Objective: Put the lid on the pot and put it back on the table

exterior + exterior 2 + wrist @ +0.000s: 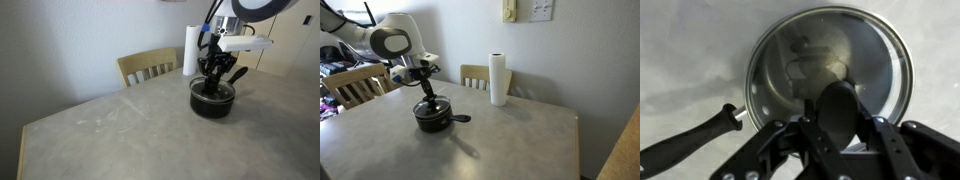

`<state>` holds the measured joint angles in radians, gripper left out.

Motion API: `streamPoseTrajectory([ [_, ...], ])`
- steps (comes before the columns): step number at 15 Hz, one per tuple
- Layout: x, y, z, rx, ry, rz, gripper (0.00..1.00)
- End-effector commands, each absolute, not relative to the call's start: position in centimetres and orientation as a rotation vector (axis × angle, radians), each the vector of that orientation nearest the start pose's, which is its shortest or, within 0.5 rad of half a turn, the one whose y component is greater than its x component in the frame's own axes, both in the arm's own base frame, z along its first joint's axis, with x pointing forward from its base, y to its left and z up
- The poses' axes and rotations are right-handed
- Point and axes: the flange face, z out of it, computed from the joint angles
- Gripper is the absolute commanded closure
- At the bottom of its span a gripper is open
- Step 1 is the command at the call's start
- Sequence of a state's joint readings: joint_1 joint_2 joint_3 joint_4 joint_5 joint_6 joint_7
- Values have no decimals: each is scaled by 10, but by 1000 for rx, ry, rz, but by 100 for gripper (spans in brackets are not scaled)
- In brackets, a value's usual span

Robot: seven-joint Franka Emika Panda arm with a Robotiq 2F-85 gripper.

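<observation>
I am holding the lid's knob (837, 108) with my gripper. I will move it up first, then across away from the handle and down onto the table beside the pot.
The black pot (212, 102) stands on the grey mottled table (130, 130), with its long black handle (685, 140) pointing to the side. The glass lid (830, 60) with its metal rim lies on the pot, seen from above in the wrist view. My gripper (838, 120) is directly over it, its two fingers shut on the lid's black knob (837, 108). In both exterior views the gripper (216, 75) reaches down onto the pot (432, 117). The pot's handle sticks out towards the table's middle (460, 118).
A white paper towel roll (498, 79) stands upright behind the pot (190, 51). Wooden chairs stand at the table's far edge (148, 66) (480, 76) (350, 85). A wall lies behind.
</observation>
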<state>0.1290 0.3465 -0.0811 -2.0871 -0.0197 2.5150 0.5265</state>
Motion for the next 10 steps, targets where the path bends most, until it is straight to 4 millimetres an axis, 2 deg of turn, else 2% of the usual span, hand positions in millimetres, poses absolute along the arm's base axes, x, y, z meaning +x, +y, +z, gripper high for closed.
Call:
streamPoseTrajectory([
  [1,607,59,302,-3133,609,-192,85],
  [3,617,79,315,-3154,530,-220,85],
  [6,633,114,320,-3134,424,-234,85],
  [10,648,168,296,-3095,245,-190,85],
])
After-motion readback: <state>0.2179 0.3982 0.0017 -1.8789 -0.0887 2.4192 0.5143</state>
